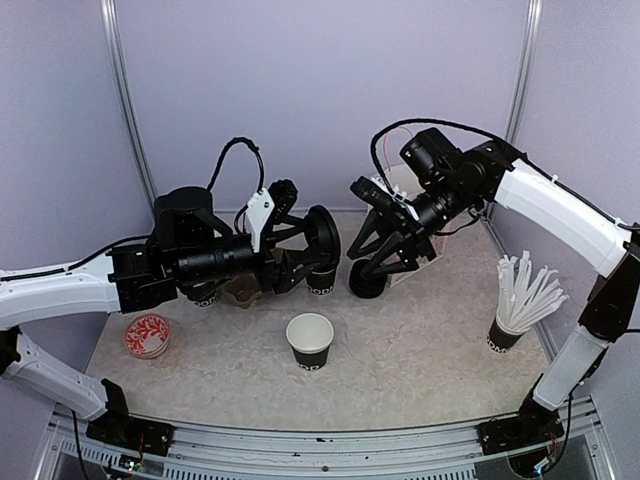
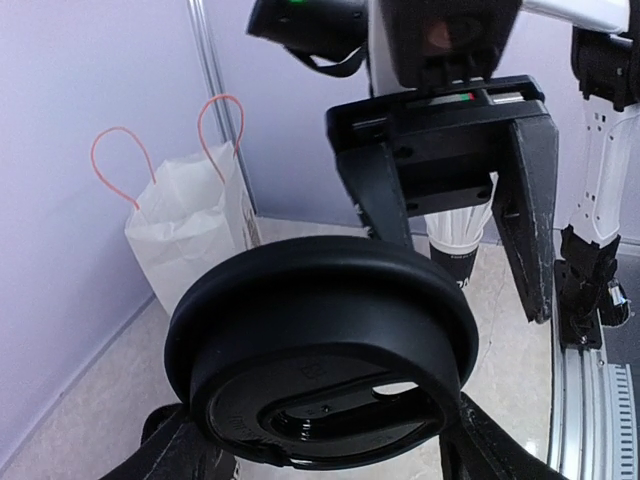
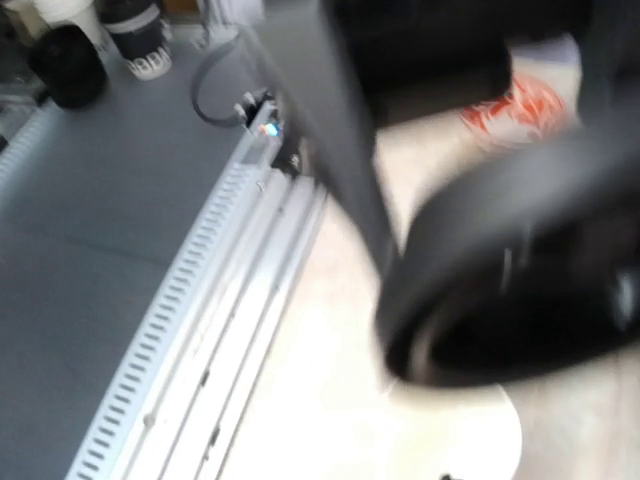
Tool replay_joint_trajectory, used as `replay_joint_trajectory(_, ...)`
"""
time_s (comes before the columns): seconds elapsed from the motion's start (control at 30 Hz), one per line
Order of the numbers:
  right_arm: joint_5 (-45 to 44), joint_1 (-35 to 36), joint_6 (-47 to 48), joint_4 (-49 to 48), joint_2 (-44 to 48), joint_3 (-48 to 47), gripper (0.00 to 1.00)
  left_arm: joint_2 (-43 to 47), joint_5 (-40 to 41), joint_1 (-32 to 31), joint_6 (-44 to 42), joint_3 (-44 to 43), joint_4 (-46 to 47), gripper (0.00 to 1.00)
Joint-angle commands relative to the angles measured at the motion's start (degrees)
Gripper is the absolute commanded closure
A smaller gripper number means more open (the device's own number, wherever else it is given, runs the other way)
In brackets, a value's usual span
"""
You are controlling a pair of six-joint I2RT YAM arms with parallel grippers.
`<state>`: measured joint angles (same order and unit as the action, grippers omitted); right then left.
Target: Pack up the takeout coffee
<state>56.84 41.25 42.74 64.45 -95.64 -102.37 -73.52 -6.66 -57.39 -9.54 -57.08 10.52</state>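
Observation:
I will next bring my left gripper back and down and tip its fingers downward to release the lid onto the open cup's white rim (image 1: 310,331), because that cup is uncovered.
A black plastic lid (image 2: 320,340) fills the left wrist view, on edge between the fingers (image 2: 178,452) of my left gripper (image 1: 322,240), which is shut on its rim. It hangs over a black paper cup (image 1: 320,283) with white lettering. My right gripper (image 1: 371,262) stands just right of the lid, its two fingers (image 2: 385,195) spread apart behind it and holding nothing. A second lettered black cup (image 1: 205,296) shows partly under the left arm. The right wrist view is blurred, with the lid (image 3: 520,280) as a dark ring. No lidded cup shows plainly.
An open black cup with a white inside (image 1: 310,340) stands mid-table. A red patterned dish (image 1: 147,335) lies front left, a cup of white straws (image 1: 510,320) at right. A white paper bag with red handles (image 2: 190,235) stands at the back wall behind the right gripper.

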Motion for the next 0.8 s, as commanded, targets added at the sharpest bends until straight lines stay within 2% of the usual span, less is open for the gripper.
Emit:
replay_joint_trajectory(0.0,-7.0,-2.2,-3.5,-6.6,5.3,7.3,0.5,2.4,3.6,-0.3,4.1,-7.8,-26.1,0.32)
replay_joint_trajectory(0.13,-20.8,-2.8,-9.6,-16.2,5.6,14.4,0.49,0.6,3.9,-2.4,6.2,-12.6,-44.1,0.31)
replay_joint_trajectory(0.2,-28.9,-2.8,-14.1,-20.7,3.4,16.2,0.49,-1.0,5.6,-3.4,7.2,-14.2,-50.5,0.32)
replay_joint_trajectory(0.27,-32.6,-2.9,-16.5,-21.6,0.2,15.6,0.49,-2.5,6.5,-3.8,8.3,-14.9,-54.2,0.32)
replay_joint_trajectory(0.47,-27.7,-2.8,-19.9,-22.5,-4.0,14.3,0.49,-5.0,6.2,-4.2,8.6,-15.6,-58.1,0.32)
replay_joint_trajectory(0.77,-27.9,-2.8,-20.3,-22.5,-4.0,14.9,0.49,-13.7,8.1,-4.2,7.5,-20.7,-60.9,0.32)
